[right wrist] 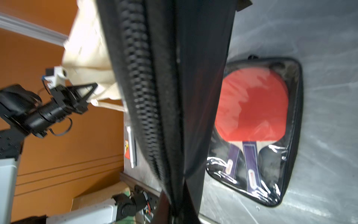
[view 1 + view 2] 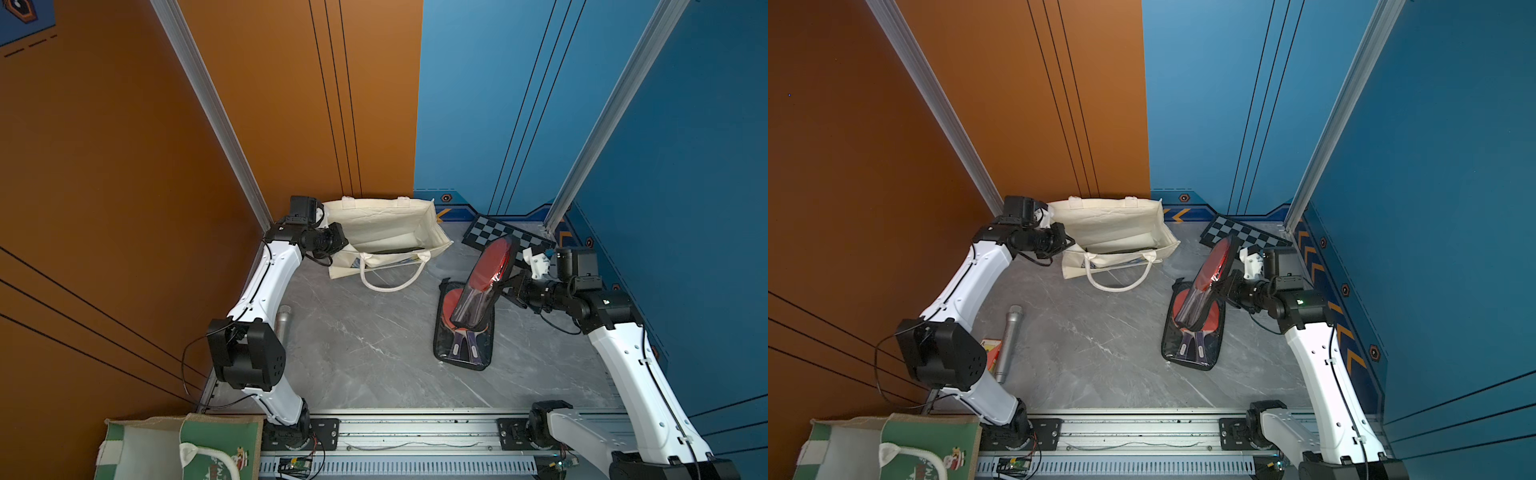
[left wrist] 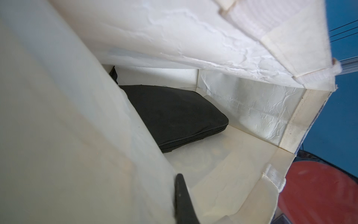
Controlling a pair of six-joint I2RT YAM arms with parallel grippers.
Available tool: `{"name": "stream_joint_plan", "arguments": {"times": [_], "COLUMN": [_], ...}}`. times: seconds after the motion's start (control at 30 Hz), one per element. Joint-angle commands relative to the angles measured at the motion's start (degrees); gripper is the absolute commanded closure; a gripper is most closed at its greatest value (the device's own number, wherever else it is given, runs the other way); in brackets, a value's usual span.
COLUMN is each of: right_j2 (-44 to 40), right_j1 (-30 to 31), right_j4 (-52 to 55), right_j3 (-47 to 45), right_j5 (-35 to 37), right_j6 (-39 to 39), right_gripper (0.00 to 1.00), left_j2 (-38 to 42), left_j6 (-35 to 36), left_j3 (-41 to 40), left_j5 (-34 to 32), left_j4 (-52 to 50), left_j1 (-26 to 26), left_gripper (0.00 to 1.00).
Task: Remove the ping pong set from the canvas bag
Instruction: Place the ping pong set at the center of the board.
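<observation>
My right gripper needs to swing back and down across the second ping pong set next and let go of its own set on the tabletop toward the microphone [image 2: 402, 333], because that part of the tabletop is clear.
The cream canvas bag [image 2: 386, 232] [image 2: 1113, 232] stands open at the back of the table. My left gripper [image 2: 345, 244] [image 2: 1068, 242] is shut on its left wall. In the left wrist view one dark finger [image 3: 183, 201] presses against the cloth, and a black zipped case [image 3: 174, 116] lies on the bag's floor. My right gripper [image 2: 505, 284] [image 2: 1220, 286] is shut on a ping pong set [image 2: 486, 282] [image 1: 155, 97], a black zip case with a red paddle, held tilted up. Under it a second ping pong set [image 2: 463, 349] [image 1: 255, 131] lies flat on the table.
A silver microphone [image 2: 1007, 345] and a small red card pack [image 2: 990, 349] lie near the left arm. A checkered board [image 2: 498, 235] lies at the back right. A green-and-white tote [image 2: 178, 449] sits off the table's front left. Orange and blue walls enclose the grey table.
</observation>
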State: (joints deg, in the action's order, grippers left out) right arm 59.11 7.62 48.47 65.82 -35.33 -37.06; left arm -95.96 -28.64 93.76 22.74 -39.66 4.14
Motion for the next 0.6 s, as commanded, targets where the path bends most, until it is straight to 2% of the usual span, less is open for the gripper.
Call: {"name": "stream_joint_plan", "arguments": {"times": [0.0,0.13,0.23,0.4,0.57], "right_j2": [-2.5,1.2,6.4,15.7,28.1], "right_j1": [6.5,19.1,25.7,32.0,37.4], "right_j4": [-9.6,-21.0,-30.5,-44.7,-65.2], "right_j3": [-4.1,-10.7,-12.2,-12.6,-12.3], "right_j5": [-4.0,-0.9,0.3,0.8,0.8], "right_j6": [-6.7,-12.8,-16.0,-21.6,-30.1], "right_gripper": [1.00,1.00,1.00,1.00,1.00], "left_j2": [0.0,-0.1,0.6,1.3,1.6], "left_j6": [-0.7,-1.0,-1.0,-1.5,-1.9], "left_j3": [2.7,2.5,1.8,1.3,0.6], "left_j5": [2.4,2.9,3.0,3.3,3.9], "left_j4": [4.9,5.1,5.3,6.2,6.6], "left_j1": [-0.3,-0.4,-0.4,-0.7,-0.7], "left_gripper": [1.00,1.00,1.00,1.00,1.00]}}
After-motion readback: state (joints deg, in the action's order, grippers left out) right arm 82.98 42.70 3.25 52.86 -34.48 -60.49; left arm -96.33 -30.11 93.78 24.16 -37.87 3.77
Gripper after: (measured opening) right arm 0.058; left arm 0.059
